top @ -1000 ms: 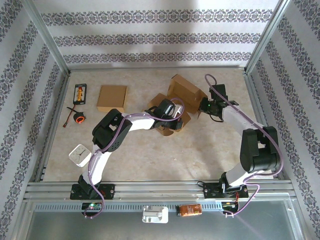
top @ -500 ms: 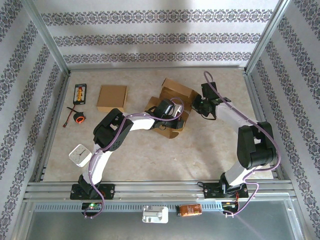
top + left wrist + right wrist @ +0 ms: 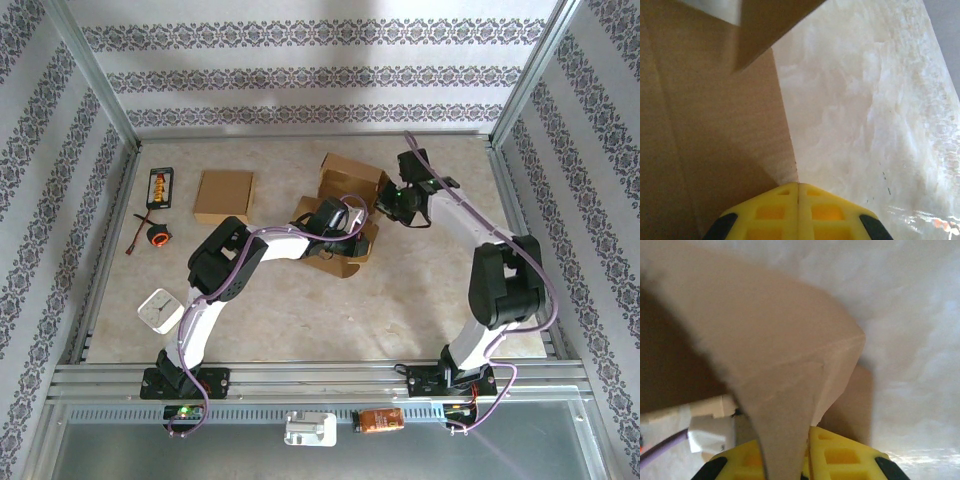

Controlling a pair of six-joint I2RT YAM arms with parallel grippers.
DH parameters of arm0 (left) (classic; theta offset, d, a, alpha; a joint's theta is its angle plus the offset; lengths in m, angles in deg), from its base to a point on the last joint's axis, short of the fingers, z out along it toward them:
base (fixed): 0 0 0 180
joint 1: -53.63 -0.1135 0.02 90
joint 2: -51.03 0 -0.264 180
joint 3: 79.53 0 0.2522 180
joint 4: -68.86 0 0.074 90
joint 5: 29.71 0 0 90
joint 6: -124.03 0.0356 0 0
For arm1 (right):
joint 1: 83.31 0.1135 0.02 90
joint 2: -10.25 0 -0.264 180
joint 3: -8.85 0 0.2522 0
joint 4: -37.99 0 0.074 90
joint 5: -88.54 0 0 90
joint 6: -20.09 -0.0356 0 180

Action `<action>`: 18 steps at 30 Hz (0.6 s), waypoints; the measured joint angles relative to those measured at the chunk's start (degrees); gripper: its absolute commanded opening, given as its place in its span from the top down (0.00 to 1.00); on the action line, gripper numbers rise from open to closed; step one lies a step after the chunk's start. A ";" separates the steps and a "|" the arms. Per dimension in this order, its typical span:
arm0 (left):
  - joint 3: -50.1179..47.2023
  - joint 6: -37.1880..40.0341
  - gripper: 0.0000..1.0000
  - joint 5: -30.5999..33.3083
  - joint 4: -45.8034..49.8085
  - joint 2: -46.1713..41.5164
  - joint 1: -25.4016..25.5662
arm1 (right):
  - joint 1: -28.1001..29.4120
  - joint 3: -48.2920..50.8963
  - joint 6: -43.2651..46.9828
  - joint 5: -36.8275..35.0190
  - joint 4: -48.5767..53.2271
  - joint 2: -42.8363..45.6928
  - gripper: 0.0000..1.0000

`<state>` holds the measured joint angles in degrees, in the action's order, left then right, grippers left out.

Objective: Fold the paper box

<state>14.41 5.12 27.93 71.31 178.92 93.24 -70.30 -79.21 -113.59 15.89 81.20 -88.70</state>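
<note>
The box is crooked, so my right gripper should next turn the box straight by its right side, lower it and release it there.
The brown paper box (image 3: pixel 345 205) lies half folded at the table's middle, with its lid open toward the front. My left gripper (image 3: pixel 335 222) reaches into the box from the left. In the left wrist view its yellow fingers (image 3: pixel 770 212) meet shut on the edge of a box wall (image 3: pixel 715 125). My right gripper (image 3: pixel 395 200) is at the box's right side. In the right wrist view the right gripper (image 3: pixel 800 437) is shut on a curved flap (image 3: pixel 780 365) that runs down between its fingers.
A flat folded cardboard box (image 3: pixel 223 195) lies at the back left, beside a black and yellow device (image 3: pixel 160 186) and an orange and black tape measure (image 3: pixel 157 235). A white square object (image 3: pixel 160 310) sits near the left arm. Metal frame rails (image 3: pixel 505 180) bound the table.
My right gripper has swung left and toward the back with the flap, turning the open box straighter. The left arm has stayed where it was.
</note>
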 measured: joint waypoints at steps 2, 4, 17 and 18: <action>0.00 -0.13 1.00 -0.26 -0.24 0.13 0.00 | -0.02 -2.36 1.68 3.45 1.51 -2.67 0.86; 0.00 -1.01 1.00 -0.44 -0.15 0.13 -0.02 | -0.20 -4.44 3.37 6.43 2.62 -4.83 0.86; -5.95 -4.33 0.80 -0.37 -5.46 -2.99 -0.72 | 2.08 -5.99 8.52 3.06 2.56 -7.39 0.84; -8.02 -4.13 0.76 0.20 -5.95 -4.68 -0.70 | 2.73 -5.99 9.09 1.86 2.99 -7.50 0.84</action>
<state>6.39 0.99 28.12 65.37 174.25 92.54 -67.57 -85.20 -104.50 17.74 84.20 -96.20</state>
